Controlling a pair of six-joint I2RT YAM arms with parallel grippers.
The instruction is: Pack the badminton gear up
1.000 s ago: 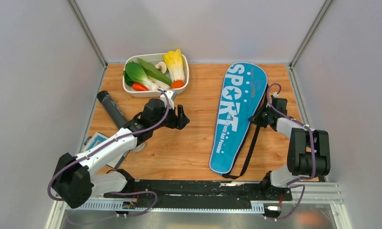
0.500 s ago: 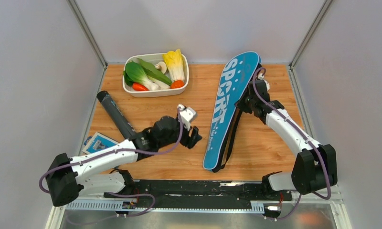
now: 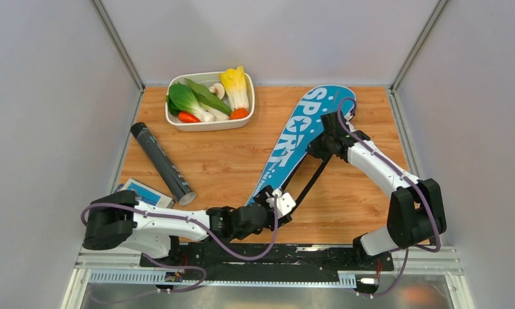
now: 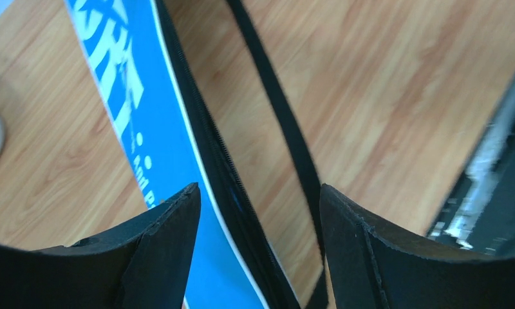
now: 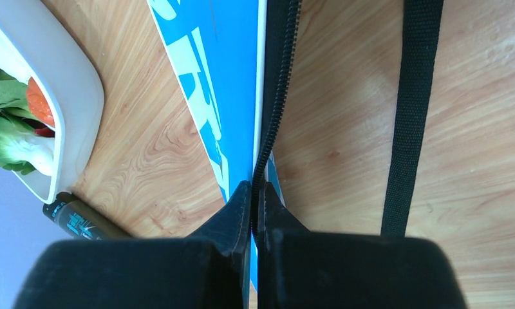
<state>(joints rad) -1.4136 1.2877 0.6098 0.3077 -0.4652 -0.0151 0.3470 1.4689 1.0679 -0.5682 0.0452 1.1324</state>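
I will next lower my left gripper and turn it along the cover's narrow end's zipper edge [image 3: 283, 187] [image 4: 239, 209], then close on it, because the edge runs at a slant below the open fingers.
The blue "SPORT" cover [image 3: 293, 138] lies slanted across the table, wide end at the back right, narrow end near the front. Its black strap [image 3: 311, 177] trails along its right side. My right gripper [image 3: 320, 147] is shut on the cover's zipper edge [image 5: 275, 96], with the strap [image 5: 409, 116] to the right. My left gripper [image 3: 272, 201] is open at the cover's narrow end; the black zipper edge [image 4: 206, 141] and strap [image 4: 280, 122] run between its fingers. The long black tube [image 3: 161, 162] lies at the left. Rackets and shuttlecocks are out of view.
A white tray [image 3: 211, 122] of toy vegetables stands at the back, also in the right wrist view [image 5: 55, 109]. A small blue-and-white card [image 3: 142, 192] lies at the front left by the tube. Grey walls close three sides.
My right gripper has swung the cover's narrow end leftward, slanting it. My left arm has swept down and right along the front edge to the cover's narrow end.
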